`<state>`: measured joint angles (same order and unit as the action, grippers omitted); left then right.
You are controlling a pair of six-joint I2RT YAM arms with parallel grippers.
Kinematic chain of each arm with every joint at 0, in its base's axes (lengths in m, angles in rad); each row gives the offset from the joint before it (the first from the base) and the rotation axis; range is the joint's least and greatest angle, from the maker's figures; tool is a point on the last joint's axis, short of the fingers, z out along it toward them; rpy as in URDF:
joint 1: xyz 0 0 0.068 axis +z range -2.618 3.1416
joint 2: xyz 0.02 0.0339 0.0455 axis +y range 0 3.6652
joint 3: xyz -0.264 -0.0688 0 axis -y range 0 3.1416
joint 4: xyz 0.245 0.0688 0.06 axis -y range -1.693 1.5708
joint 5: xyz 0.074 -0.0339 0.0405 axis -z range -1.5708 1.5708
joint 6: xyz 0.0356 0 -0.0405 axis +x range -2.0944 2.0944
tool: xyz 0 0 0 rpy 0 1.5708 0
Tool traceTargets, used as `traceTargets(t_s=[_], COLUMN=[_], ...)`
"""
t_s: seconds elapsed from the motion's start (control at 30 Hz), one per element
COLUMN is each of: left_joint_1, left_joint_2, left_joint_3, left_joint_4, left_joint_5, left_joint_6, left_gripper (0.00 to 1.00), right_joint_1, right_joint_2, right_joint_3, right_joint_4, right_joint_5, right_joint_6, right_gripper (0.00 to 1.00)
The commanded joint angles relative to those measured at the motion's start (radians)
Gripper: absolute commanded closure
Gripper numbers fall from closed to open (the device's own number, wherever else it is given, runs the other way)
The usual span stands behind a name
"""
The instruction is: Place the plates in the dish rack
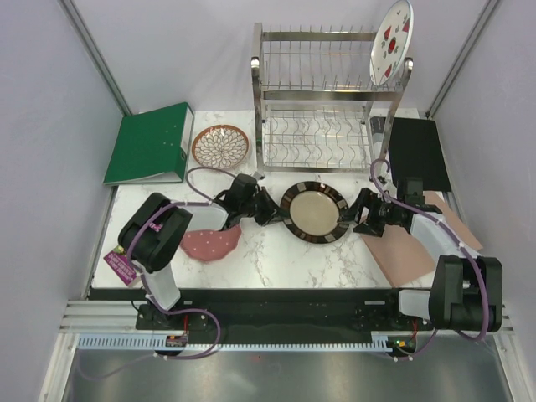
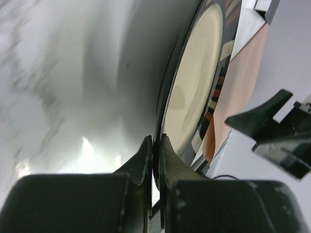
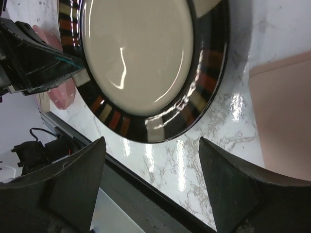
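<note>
The right gripper goes to the left in the top view next and turns its open fingers astride the plate's free rim point(image 1: 342, 206) point(image 3: 177, 122), since the plate's rim still lies beyond the fingers.
The dark-rimmed plate with a beige centre point(image 1: 315, 211) is held up above the marble table in front of the dish rack point(image 1: 318, 100). My left gripper point(image 1: 273, 214) is shut on its left rim; in the left wrist view the fingertips point(image 2: 155, 141) pinch the thin edge of the plate point(image 2: 194, 82). My right gripper point(image 1: 356, 216) stands open just off the right rim, with the plate point(image 3: 141, 58) ahead of its spread jaws point(image 3: 150, 141). The strawberry plate point(image 1: 391, 42) stands upright on the rack's top right. The petal plate point(image 1: 220, 146) and the pink plate point(image 1: 211, 244) lie at the left.
A green binder point(image 1: 151, 142) lies at the back left and a black box point(image 1: 416, 151) sits right of the rack. A pink mat point(image 1: 410, 251) lies under my right arm. A purple tag point(image 1: 121, 266) sits at the table's front left corner.
</note>
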<state>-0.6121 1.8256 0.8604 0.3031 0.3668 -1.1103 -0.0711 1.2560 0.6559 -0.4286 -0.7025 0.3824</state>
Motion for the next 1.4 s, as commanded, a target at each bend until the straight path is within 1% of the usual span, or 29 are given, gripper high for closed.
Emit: traceTargets(t_s=[0.0, 0.13, 0.27, 0.3, 0.37, 0.4, 0.47, 0.5, 0.57, 0.6, 0.63, 0.7, 0.87, 1.07, 1.2, 1.33, 1.37], left_joint_1=[0.038, 0.072, 0.106, 0.11, 0.115, 0.115, 0.115, 0.115, 0.115, 0.115, 0.115, 0.115, 0.115, 0.109, 0.103, 0.094, 0.092], left_joint_2=[-0.11, -0.158, -0.152, -0.149, -0.134, -0.12, -0.098, -0.082, -0.062, -0.051, -0.037, -0.025, 0.0, 0.027, 0.05, 0.061, 0.063], left_joint_3=[-0.112, -0.185, -0.236, -0.242, -0.256, -0.258, -0.255, -0.251, -0.233, -0.227, -0.221, -0.207, -0.196, -0.184, -0.175, -0.173, -0.173], left_joint_4=[-0.151, -0.173, -0.171, -0.157, -0.139, -0.122, -0.111, -0.11, -0.108, -0.108, -0.108, -0.108, -0.095, -0.081, -0.081, -0.079, -0.078], left_joint_5=[0.056, 0.077, 0.087, 0.089, 0.096, 0.096, 0.103, 0.1, 0.101, 0.103, 0.103, 0.106, 0.107, 0.109, 0.112, 0.113, 0.11], left_joint_6=[0.047, 0.072, 0.078, 0.078, 0.082, 0.083, 0.084, 0.084, 0.09, 0.092, 0.098, 0.101, 0.107, 0.124, 0.138, 0.15, 0.152], left_gripper=[0.98, 0.96, 0.94, 0.93, 0.92, 0.89, 0.79, 0.61, 0.5, 0.45, 0.43, 0.41, 0.41, 0.41, 0.4, 0.4, 0.4], right_joint_1=[-0.007, -0.007, -0.006, -0.006, -0.006, -0.003, 0.008, 0.016, 0.048, 0.06, 0.089, 0.111, 0.157, 0.194, 0.208, 0.235, 0.241], right_joint_2=[0.072, 0.17, 0.298, 0.35, 0.4, 0.452, 0.5, 0.544, 0.6, 0.614, 0.623, 0.648, 0.692, 0.743, 0.76, 0.772, 0.775], right_joint_3=[-0.013, 0.002, 0.027, 0.027, 0.027, 0.028, 0.033, 0.04, 0.053, 0.059, 0.059, 0.05, 0.04, 0.056, 0.047, 0.05, 0.053], right_joint_4=[0.152, 0.172, 0.183, 0.212, 0.253, 0.305, 0.367, 0.411, 0.421, 0.468, 0.485, 0.543, 0.636, 0.675, 0.761, 0.786, 0.786], right_joint_5=[-0.11, -0.115, -0.143, -0.153, -0.182, -0.193, -0.221, -0.226, -0.232, -0.235, -0.235, -0.236, -0.236, -0.233, -0.226, -0.184, -0.175], right_joint_6=[-0.011, -0.063, -0.119, -0.117, -0.09, -0.077, -0.028, -0.019, -0.004, 0.009, 0.019, 0.059, 0.122, 0.144, 0.194, 0.228, 0.231], right_gripper=[0.15, 0.16, 0.17, 0.18, 0.18, 0.18, 0.19, 0.2, 0.2, 0.2, 0.2, 0.21, 0.22, 0.29, 0.34, 0.35, 0.37])
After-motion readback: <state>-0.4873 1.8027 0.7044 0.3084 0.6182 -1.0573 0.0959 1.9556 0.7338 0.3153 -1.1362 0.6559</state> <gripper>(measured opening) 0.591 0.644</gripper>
